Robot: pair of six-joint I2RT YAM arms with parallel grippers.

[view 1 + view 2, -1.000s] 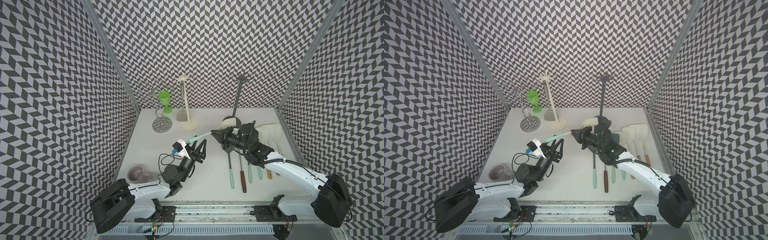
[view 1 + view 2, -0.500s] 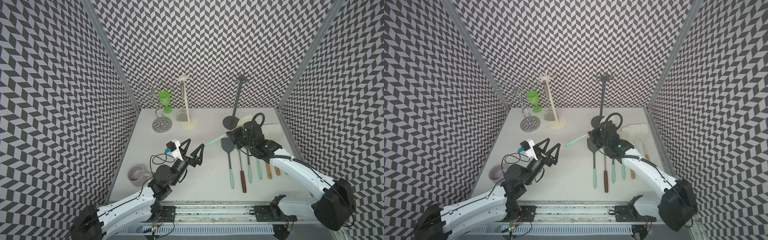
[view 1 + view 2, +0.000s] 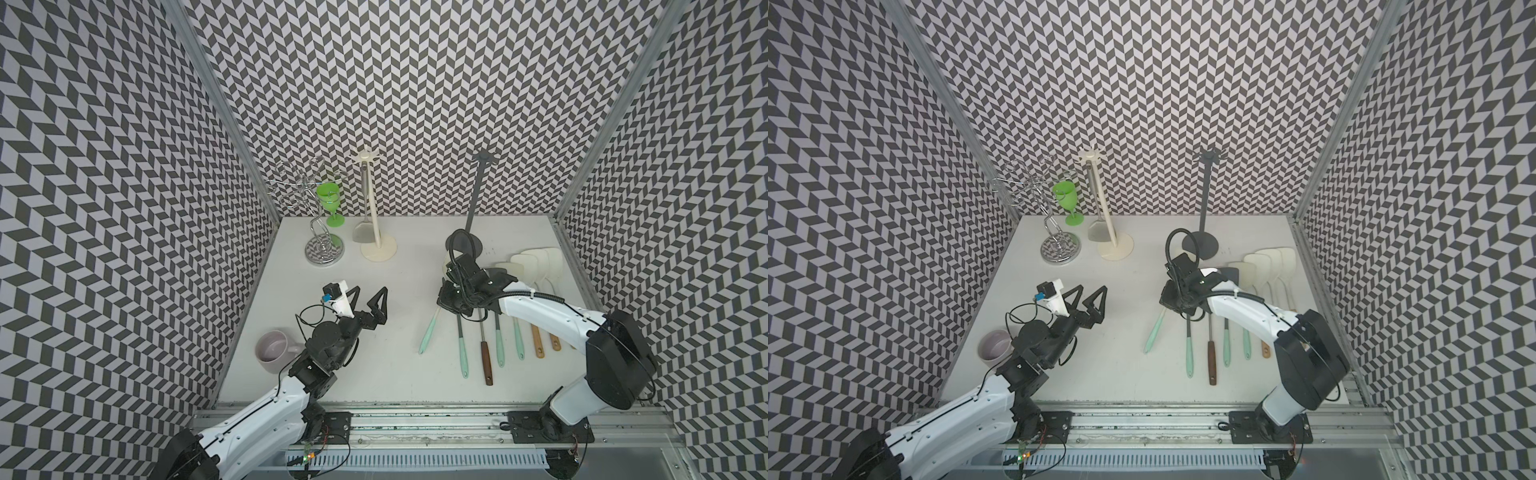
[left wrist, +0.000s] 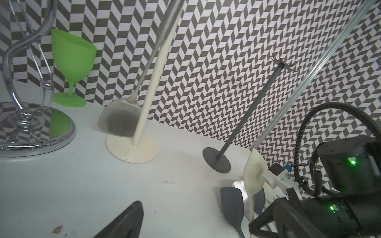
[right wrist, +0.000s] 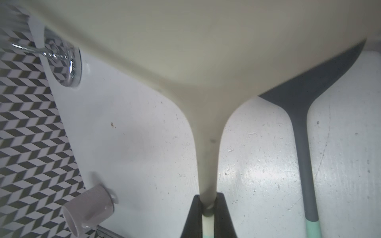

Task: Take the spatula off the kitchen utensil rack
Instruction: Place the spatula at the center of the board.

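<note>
The bare tabletop (image 3: 440, 339) (image 5: 260, 166) beside the utensil row lies below the mint handle, so my right gripper should move down and back next to release the handle there.
A cream spatula with a mint handle (image 3: 430, 332) (image 3: 1154, 332) is held at its neck by my right gripper (image 3: 446, 305) (image 3: 1169, 303) (image 5: 208, 198), which is shut on it. Its blade (image 5: 206, 61) fills the right wrist view and also shows in the left wrist view (image 4: 253, 175). The handle slants toward the table's front, left of a row of utensils. My left gripper (image 3: 369, 293) (image 3: 1090, 291) (image 4: 198, 218) stands open and empty, left of the spatula. The dark utensil rack (image 3: 476, 187) (image 3: 1204, 199) (image 4: 257, 107) is bare. On the cream rack (image 3: 376, 232) (image 3: 1109, 224) (image 4: 148, 92) hangs a metal spatula (image 3: 362, 232) (image 3: 1098, 228) (image 4: 119, 119).
Several utensils (image 3: 498, 332) lie side by side at the right of the table. A pale mug (image 3: 274, 351) lies at the front left. A chrome stand (image 3: 324, 245) and a green goblet (image 3: 330, 203) are at the back left. Patterned walls close in three sides.
My left gripper opened, let go of the mint handle and drew back to the left front. My right arm carried the spatula right and swung its handle toward the front.
</note>
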